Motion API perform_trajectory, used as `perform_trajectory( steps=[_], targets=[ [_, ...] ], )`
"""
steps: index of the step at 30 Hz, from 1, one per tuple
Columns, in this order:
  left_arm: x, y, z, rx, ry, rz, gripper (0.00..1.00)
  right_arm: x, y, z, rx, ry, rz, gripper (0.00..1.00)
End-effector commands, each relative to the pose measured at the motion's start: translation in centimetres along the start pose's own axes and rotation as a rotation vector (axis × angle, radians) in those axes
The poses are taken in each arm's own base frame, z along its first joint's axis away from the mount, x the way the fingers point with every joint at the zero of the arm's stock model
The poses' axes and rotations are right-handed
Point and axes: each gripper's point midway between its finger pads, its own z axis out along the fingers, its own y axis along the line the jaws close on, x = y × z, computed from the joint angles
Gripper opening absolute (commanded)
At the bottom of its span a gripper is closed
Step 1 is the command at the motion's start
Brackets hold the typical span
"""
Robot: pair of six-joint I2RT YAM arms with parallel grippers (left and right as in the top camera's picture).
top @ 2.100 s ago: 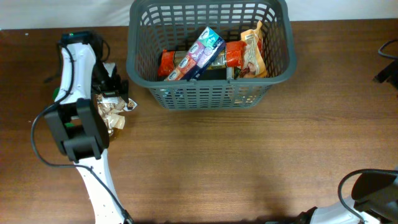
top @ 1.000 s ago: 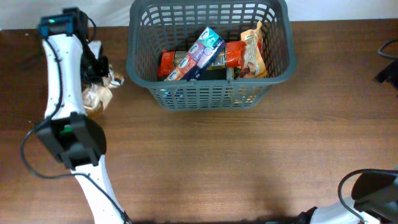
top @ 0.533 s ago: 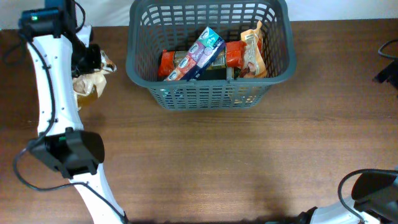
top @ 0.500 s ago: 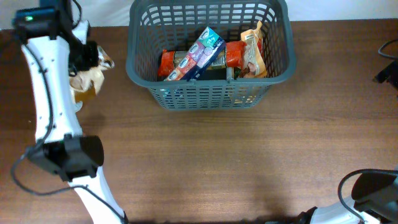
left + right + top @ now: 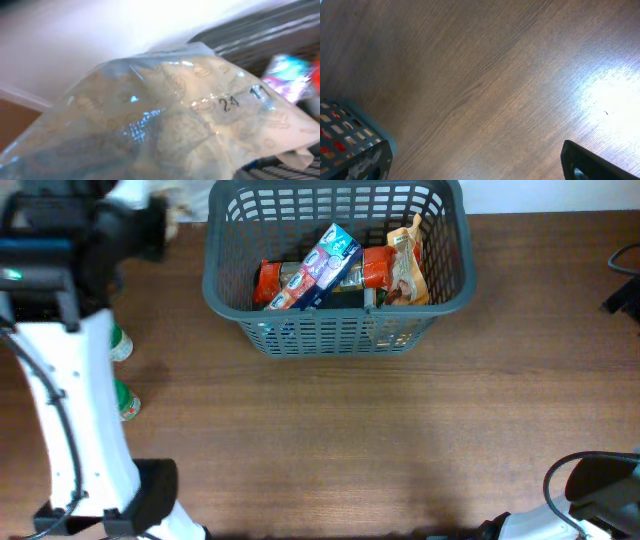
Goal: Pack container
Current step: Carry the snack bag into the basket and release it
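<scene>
My left gripper will next go over the basket rim, then down into the gap between the blue and white pack and the orange bag.
The container (image 5: 250, 310), a dark grey slotted basket, stands at the back middle of the table. Inside it lie a red pack (image 5: 268, 280), a blue and white pack (image 5: 328, 260) and an orange bag (image 5: 407, 265). My left gripper (image 5: 160, 218) is raised high by the basket's left rim, shut on a clear bag of beige snacks (image 5: 186, 194). That bag (image 5: 165, 115) fills the left wrist view and hides the fingers, with the basket rim (image 5: 280, 30) behind it. My right gripper (image 5: 480, 170) hangs open over bare wood, far from the groceries.
Two small green and white items (image 5: 120, 346) (image 5: 129, 402) lie on the table at the left, beside my white left arm (image 5: 70, 410). A basket corner (image 5: 345, 131) shows low on the left in the right wrist view. The right arm's base (image 5: 595, 485) is at the front right.
My left arm has risen and swung toward the back with the snack bag, from the table's left to beside the basket's rim. The right arm has not moved.
</scene>
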Motion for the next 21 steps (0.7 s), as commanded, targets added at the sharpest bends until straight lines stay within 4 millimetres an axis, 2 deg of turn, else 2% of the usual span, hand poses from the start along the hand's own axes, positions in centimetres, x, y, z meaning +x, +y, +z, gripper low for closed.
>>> perform_trajectory(
  steps=[1, 2, 3, 4, 8, 10, 16, 21],
  targets=[
    [-3.6, -6.0, -1.1, 0.101, -0.130, 0.278, 0.02, 0.0, -0.4, 0.1, 0.015, 0.000, 0.015, 0.99],
    [-5.0, -9.7, -0.9, 0.156, -0.179, 0.390, 0.02, 0.0, -0.4, 0.1, 0.015, 0.001, 0.015, 0.99],
    [-5.4, -11.4, -0.8, 0.181, -0.198, 0.442, 0.02, 0.0, -0.4, 0.1, 0.015, 0.001, 0.015, 0.99],
    [-5.9, -14.6, -0.1, 0.228, -0.219, 0.526, 0.02, 0.0, -0.4, 0.1, 0.015, 0.001, 0.015, 0.99],
    [-5.3, -19.8, 3.0, 0.310, -0.192, 0.609, 0.02, 0.0, -0.4, 0.1, 0.015, 0.001, 0.015, 0.99],
    [-4.0, -22.6, 5.9, 0.358, -0.127, 0.594, 0.02, 0.0, -0.4, 0.1, 0.015, 0.001, 0.015, 0.99],
    [0.2, -27.1, 12.4, 0.423, 0.032, 0.589, 0.02, 0.0, -0.4, 0.1, 0.015, 0.001, 0.015, 0.99],
    [1.5, -29.0, 13.9, 0.453, 0.067, 0.607, 0.02, 0.0, -0.4, 0.1, 0.015, 0.001, 0.015, 0.99]
  ],
)
